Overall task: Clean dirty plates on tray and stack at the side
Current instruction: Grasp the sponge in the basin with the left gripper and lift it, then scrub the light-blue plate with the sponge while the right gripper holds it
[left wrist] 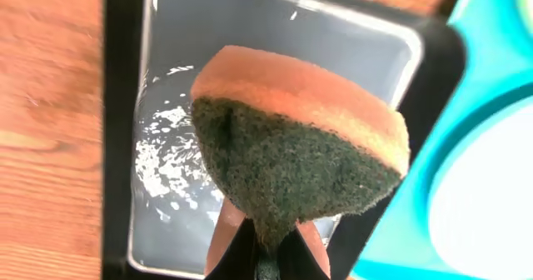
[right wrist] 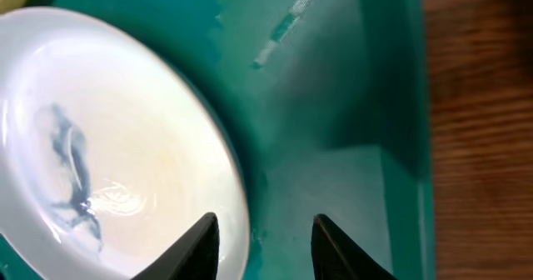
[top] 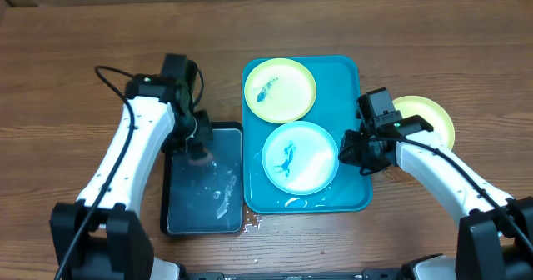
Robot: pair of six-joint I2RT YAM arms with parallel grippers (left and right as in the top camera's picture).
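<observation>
The pale blue plate's rim comes between my right gripper's open fingers next as it moves down, one finger over the plate, the other over the tray's bottom.
The turquoise tray carries two plates, each with a dark blue smear: a yellow-green one at the back and a pale blue one in front. Another yellow-green plate lies on the wooden tabletop to the right, partly hidden by my right arm. My right gripper is open at the pale blue plate's right rim. In the right wrist view the gripper has one finger over the rim and the other over the tray floor. My left gripper is shut on an orange-and-green sponge.
A smaller black tray holding shallow water stands left of the turquoise one, and the sponge hangs above it. Droplets lie on the wood at the front edge of the turquoise tray. Brown wood tabletop surrounds both trays.
</observation>
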